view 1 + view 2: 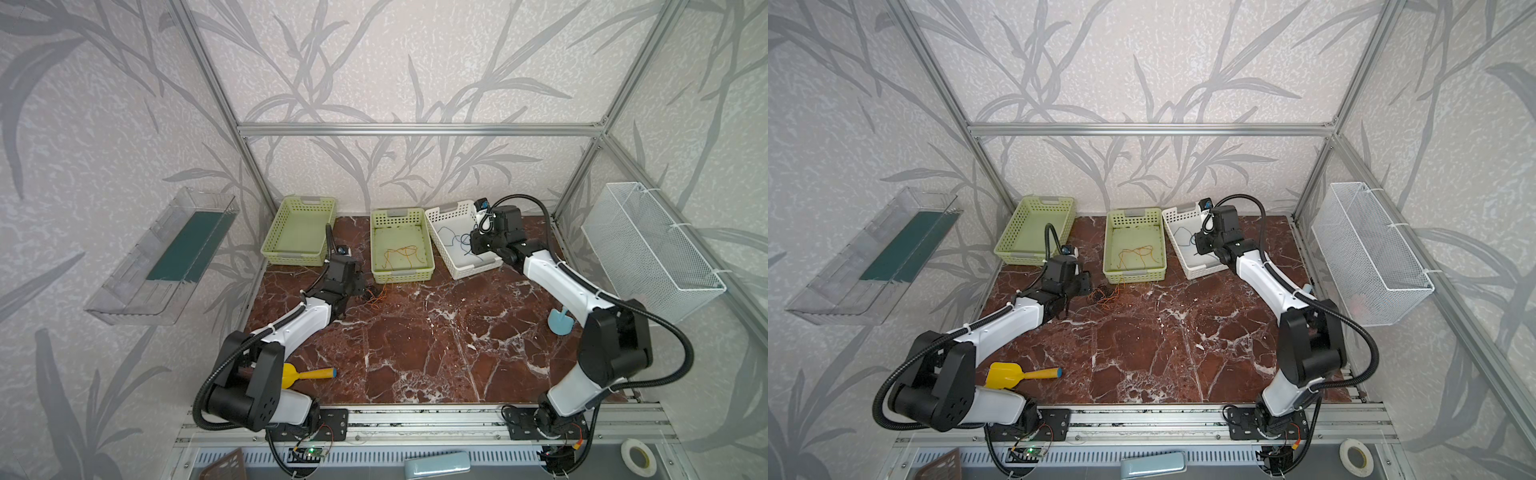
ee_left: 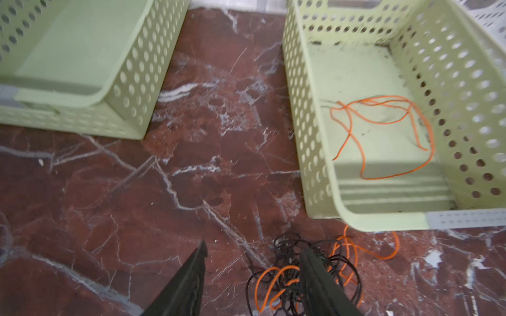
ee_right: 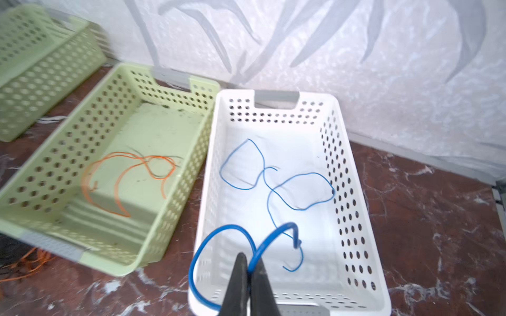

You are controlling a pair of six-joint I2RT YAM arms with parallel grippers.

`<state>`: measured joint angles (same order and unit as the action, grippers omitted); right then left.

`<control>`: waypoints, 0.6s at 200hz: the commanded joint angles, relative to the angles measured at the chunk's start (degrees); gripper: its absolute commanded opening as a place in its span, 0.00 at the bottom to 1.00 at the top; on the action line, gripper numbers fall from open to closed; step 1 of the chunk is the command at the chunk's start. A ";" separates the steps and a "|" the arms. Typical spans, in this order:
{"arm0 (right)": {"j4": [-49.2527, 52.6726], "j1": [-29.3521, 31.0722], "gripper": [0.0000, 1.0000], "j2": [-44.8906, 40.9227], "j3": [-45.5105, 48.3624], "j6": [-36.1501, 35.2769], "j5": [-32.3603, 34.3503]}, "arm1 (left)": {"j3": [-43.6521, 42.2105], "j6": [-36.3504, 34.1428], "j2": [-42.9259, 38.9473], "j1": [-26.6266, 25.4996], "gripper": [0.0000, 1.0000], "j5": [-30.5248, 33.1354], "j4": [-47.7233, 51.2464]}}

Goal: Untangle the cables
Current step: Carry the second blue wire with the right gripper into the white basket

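My right gripper will next move down toward the bottom of the white basket and let go of the blue cable there, because that bottom with the other blue cable (image 3: 298,191) is below my gripper.
A tangle of black and orange cables (image 1: 376,297) (image 1: 1102,295) (image 2: 287,273) lies on the marble table just in front of the middle green basket (image 1: 401,275) (image 2: 383,221). My left gripper (image 1: 360,289) (image 2: 254,250) stands open at the tangle, one finger above it and the other above bare marble. A loose orange cable (image 2: 383,120) (image 3: 123,175) lies in that basket. My right gripper (image 1: 473,248) (image 3: 250,261) is shut on a blue cable (image 3: 219,232) over the near end of the white basket (image 1: 446,253) (image 3: 213,153). Thinner blue cable (image 3: 298,191) lies on the white basket's floor.
Another green basket (image 1: 299,259) stands at the back left. A yellow scoop (image 1: 303,374) lies near the left arm's base and a light blue tool (image 1: 561,322) by the right arm. A wire mesh bin (image 1: 652,249) and a clear tray (image 1: 166,257) hang on the side walls.
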<state>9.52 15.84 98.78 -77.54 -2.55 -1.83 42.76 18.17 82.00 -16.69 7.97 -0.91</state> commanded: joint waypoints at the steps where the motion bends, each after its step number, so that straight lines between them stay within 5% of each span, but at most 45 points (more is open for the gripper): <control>1: -1.14 -0.91 0.00 6.89 -2.76 0.75 0.83 | -0.59 4.15 1.51 0.43 0.57 -1.47 -1.18; 51: -1.84 -1.86 0.00 16.66 -8.30 0.37 0.45 | 0.19 2.35 6.60 0.52 0.58 -7.08 -3.48; 88: 0.94 -1.95 0.41 15.43 -9.24 -0.24 0.04 | 1.99 -2.21 10.76 0.52 0.58 -13.12 -4.88; 120: 0.34 -2.01 0.55 8.89 -5.27 0.47 -0.37 | 3.20 -2.44 12.78 0.49 0.56 -16.68 -4.14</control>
<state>9.47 14.20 114.67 -84.49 -2.59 -1.54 44.27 17.10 94.04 -16.43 -4.27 -4.75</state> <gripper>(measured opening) 0.521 0.572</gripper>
